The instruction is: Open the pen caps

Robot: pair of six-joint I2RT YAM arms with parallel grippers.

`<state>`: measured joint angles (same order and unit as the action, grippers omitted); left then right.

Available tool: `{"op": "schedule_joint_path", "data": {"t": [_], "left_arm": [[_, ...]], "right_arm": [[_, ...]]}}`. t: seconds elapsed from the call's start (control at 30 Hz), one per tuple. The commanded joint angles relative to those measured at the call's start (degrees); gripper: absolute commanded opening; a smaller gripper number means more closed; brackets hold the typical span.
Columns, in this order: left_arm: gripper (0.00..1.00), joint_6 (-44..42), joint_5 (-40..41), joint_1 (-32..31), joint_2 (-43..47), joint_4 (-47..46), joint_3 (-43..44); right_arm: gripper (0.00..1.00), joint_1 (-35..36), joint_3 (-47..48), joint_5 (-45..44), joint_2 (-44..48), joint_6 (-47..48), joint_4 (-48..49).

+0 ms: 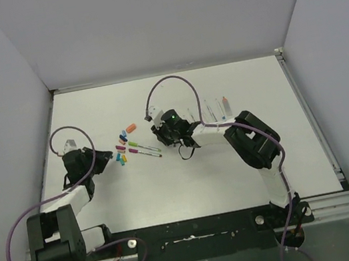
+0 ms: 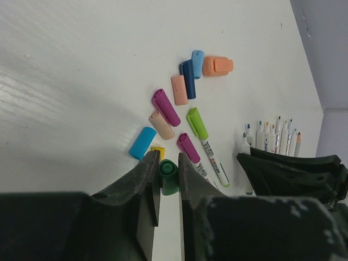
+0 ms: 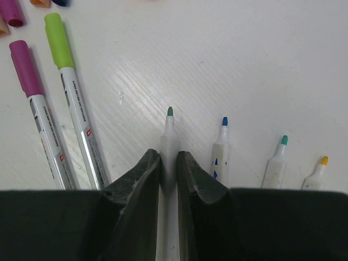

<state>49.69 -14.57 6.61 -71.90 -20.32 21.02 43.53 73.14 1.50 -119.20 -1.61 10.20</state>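
Observation:
The loose caps are gathered beside the blue cap on the table (image 1: pixel 122 163), so the left gripper will next lower the dark green pen cap there and let it go.
My left gripper (image 2: pixel 166 157) (image 1: pixel 107 157) is shut on a dark green pen cap (image 2: pixel 168 173), held just off the table beside the loose caps. Those caps (image 1: pixel 123 146) lie in a cluster: blue (image 2: pixel 143 142), yellow (image 2: pixel 158 149), peach (image 2: pixel 162 125), magenta (image 2: pixel 166 107), dark blue (image 2: pixel 188 79) and a fat orange one (image 2: pixel 217 65). My right gripper (image 3: pixel 168 155) (image 1: pixel 164 134) is shut on a pale pen barrel (image 3: pixel 169 133) with a bare green tip. Two pens still wear caps, one green (image 3: pixel 58 41) and one magenta (image 3: pixel 24 68).
A row of uncapped pale barrels lies right of my right gripper, with blue (image 3: pixel 222 147), teal (image 3: pixel 277 157) and yellow (image 3: pixel 315 174) tips. It also shows in the top view (image 1: pixel 211 107). White walls enclose the table (image 1: pixel 171 185) on three sides.

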Motion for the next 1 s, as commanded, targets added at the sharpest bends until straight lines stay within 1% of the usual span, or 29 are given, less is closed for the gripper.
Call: {"op": "schedule_joint_path", "data": {"t": [0.0,0.07,0.2,0.3,0.37,0.43,0.5,0.63,0.67,0.7,0.97], "left_arm": [[0.00,-1.51,-0.94,0.51,-1.29,-3.70,-0.48],[0.00,-1.44,-1.21,0.59,-2.69,-4.86,-0.94],[0.01,-1.24,-1.39,0.60,-5.29,-6.73,-1.40],[0.05,-1.20,-1.42,0.60,-6.48,-7.48,-1.50],[0.09,-1.17,-1.41,0.59,-6.87,-7.84,-1.46],[0.12,-1.25,-1.31,0.60,-7.09,-7.90,-1.44],[0.14,-1.26,-1.30,0.60,-7.24,-7.90,-1.40],[0.17,-1.35,-1.23,0.67,-7.51,-8.06,-1.42],[0.18,-1.35,-1.27,0.67,-7.59,-8.07,-1.42],[0.19,-1.36,-1.33,0.68,-7.59,-8.14,-1.46],[0.23,-1.33,-1.68,1.01,-7.74,-8.42,-1.50]], "right_arm": [[0.00,-0.46,2.70,0.35,0.03,0.99,2.63],[0.04,-0.64,2.98,0.41,-0.35,0.82,2.57],[0.16,-1.05,3.45,0.52,-0.80,0.68,2.09],[0.26,-1.34,3.50,0.52,-0.65,0.63,1.98],[0.28,-1.41,3.49,0.48,-0.33,0.71,2.02],[0.35,-1.42,3.45,0.44,0.34,0.93,2.06],[0.39,-1.43,3.43,0.44,1.03,1.14,2.02],[0.41,-1.28,3.41,0.76,2.67,1.56,1.96],[0.44,-1.12,3.41,0.83,3.06,1.71,1.80],[0.45,-1.04,3.41,1.12,3.43,1.89,1.72],[0.45,0.73,4.44,2.23,4.24,3.33,0.35]]}}
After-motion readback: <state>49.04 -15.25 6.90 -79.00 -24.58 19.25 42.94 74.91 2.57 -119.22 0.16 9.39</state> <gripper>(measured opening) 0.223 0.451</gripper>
